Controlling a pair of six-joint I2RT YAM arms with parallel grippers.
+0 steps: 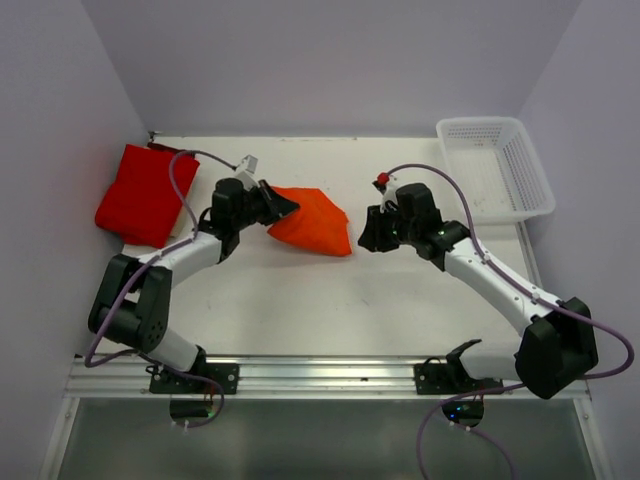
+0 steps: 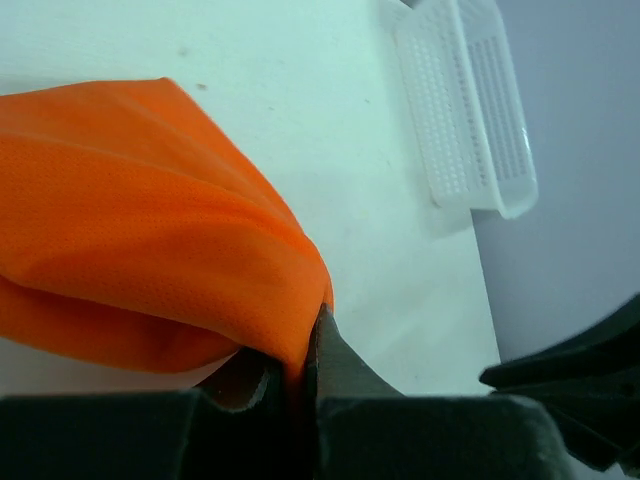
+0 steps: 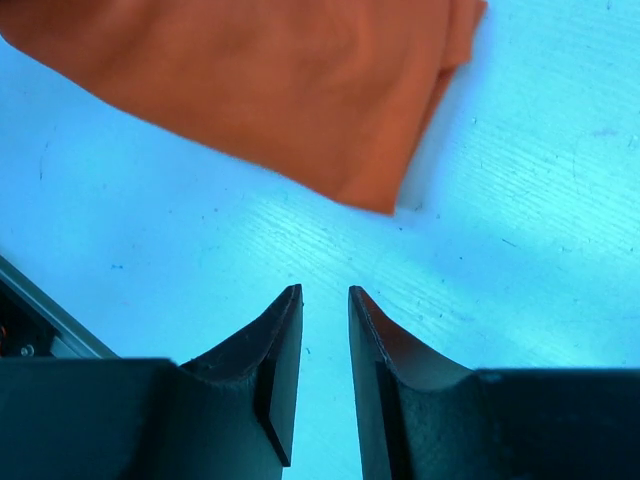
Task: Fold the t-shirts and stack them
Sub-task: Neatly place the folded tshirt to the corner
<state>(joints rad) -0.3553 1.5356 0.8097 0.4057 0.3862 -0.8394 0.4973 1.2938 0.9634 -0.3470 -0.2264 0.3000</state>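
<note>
My left gripper will next carry the orange t-shirt onto the red t-shirt and release, since the red one, already folded, lies to the gripper's left in the top view.
The bright orange t-shirt lies folded in a bunched wedge at the middle of the table. My left gripper is shut on its left edge, and the cloth is pinched between the jaws in the left wrist view. The deeper red t-shirt lies folded at the far left of the table, apart from both grippers. My right gripper hovers just right of the orange shirt, jaws slightly parted and empty. The orange shirt's corner shows ahead of it in the right wrist view.
A white mesh basket stands at the back right corner, also in the left wrist view. Purple walls enclose the table on three sides. A metal rail runs along the near edge.
</note>
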